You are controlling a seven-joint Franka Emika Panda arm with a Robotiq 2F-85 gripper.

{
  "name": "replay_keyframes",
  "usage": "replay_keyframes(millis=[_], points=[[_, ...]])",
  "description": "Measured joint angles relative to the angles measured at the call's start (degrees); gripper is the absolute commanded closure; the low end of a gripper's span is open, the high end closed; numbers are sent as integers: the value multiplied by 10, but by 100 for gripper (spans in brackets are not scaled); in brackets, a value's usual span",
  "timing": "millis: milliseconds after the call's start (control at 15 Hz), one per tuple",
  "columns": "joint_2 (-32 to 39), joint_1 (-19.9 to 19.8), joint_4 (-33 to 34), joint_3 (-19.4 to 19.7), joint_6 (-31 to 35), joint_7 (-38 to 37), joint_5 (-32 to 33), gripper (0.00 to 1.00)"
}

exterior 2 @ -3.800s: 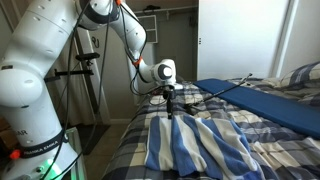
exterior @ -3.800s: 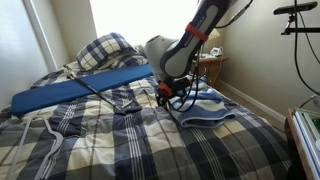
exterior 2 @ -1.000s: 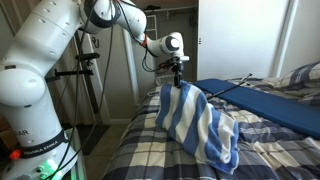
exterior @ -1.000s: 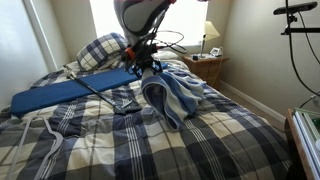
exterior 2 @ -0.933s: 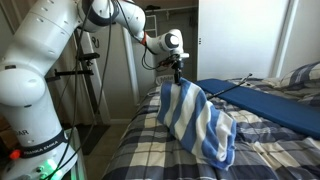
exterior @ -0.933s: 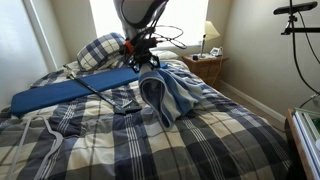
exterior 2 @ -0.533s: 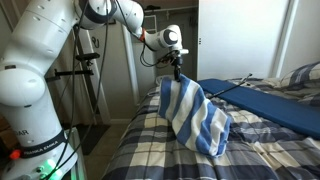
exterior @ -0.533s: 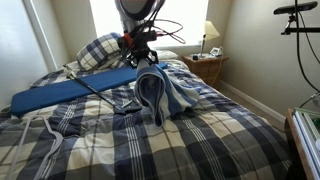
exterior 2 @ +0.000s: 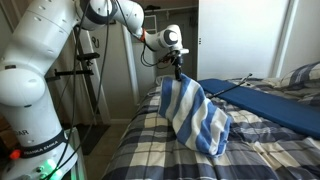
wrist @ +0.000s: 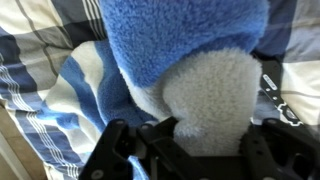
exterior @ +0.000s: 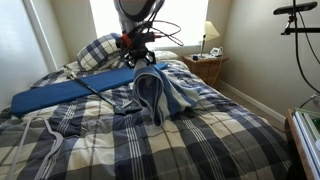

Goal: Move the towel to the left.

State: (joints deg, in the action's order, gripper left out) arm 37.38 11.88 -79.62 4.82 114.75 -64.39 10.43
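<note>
The gripper carries the towel outward over the bare plaid by the white hanger next and lets go of it there, since that spot has open room.
The towel is blue with white stripes and hangs in a long fold from my gripper, its lower end resting on the plaid bed. In an exterior view the towel droops from the gripper above the bed's edge. The wrist view is filled by the fluffy blue and white towel, pinched between the dark fingers of the shut gripper.
A long blue board lies across the bed toward the pillows. A nightstand with a lamp stands beside the bed. Tripods stand behind the arm.
The gripper has closed on the towel and lifted part of it off the bed; over the last half second it has barely moved.
</note>
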Motion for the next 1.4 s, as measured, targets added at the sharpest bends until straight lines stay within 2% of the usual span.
replay_keyframes(millis=[400, 733, 800, 933, 1400], points=[[39, 1, 152, -34, 23, 66, -20, 95], [89, -1, 273, -71, 25, 142, -83, 95], [100, -5, 296, -77, 25, 159, -100, 78], [121, -12, 337, -87, 25, 188, -126, 78], [146, -16, 375, -94, 25, 199, -134, 78]])
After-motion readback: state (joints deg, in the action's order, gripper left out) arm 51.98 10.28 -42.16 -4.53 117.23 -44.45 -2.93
